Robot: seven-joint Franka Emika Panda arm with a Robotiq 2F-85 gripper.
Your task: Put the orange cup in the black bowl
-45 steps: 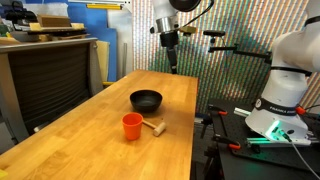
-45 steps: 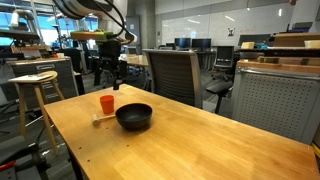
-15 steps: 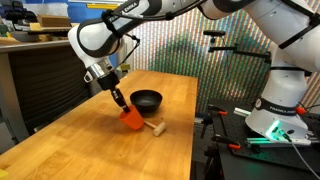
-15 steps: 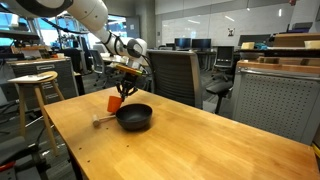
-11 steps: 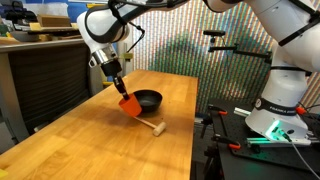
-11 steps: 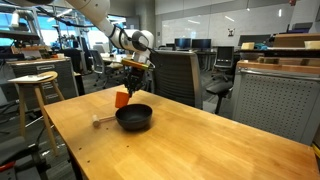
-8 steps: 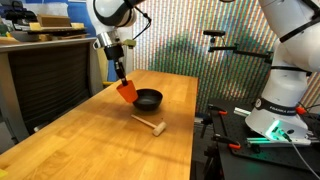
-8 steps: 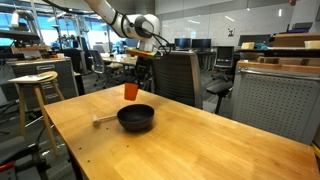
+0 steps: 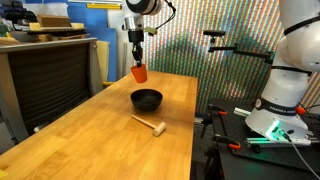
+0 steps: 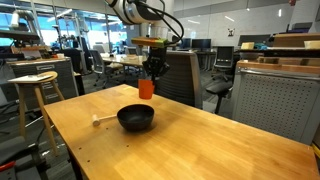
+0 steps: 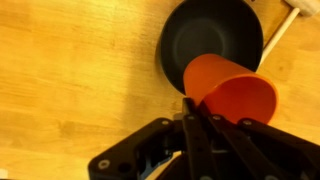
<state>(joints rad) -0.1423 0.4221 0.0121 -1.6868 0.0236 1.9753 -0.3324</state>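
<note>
The cup hangs high and just behind the black bowl's empty hollow [image 9: 146,98] [image 11: 208,36], so I should lower my gripper down and across into it next and release the cup's side.
The orange cup [image 9: 140,73] hangs in the air, pinched by its rim in my gripper [image 9: 137,62], which is shut on it. In both exterior views it is well above the table and a little beyond the black bowl [image 9: 146,99]. That cup [image 10: 146,88] hangs under the gripper [image 10: 152,72], above and just behind the bowl [image 10: 135,118]. In the wrist view the cup [image 11: 225,90] tilts with its mouth toward the camera, the gripper [image 11: 195,112] clamps its wall, and the empty bowl [image 11: 205,40] lies below on the wood.
A small wooden mallet [image 9: 150,125] lies on the wooden table [image 9: 90,150] near the bowl; the mallet [image 10: 102,120] shows beside the bowl too. An office chair [image 10: 180,75] stands behind the table, a stool [image 10: 32,85] to one side, and a robot base [image 9: 285,100] beside the table's edge.
The gripper has lifted the orange cup off the table beside the mallet and carried it up and across toward the far side of the bowl.
</note>
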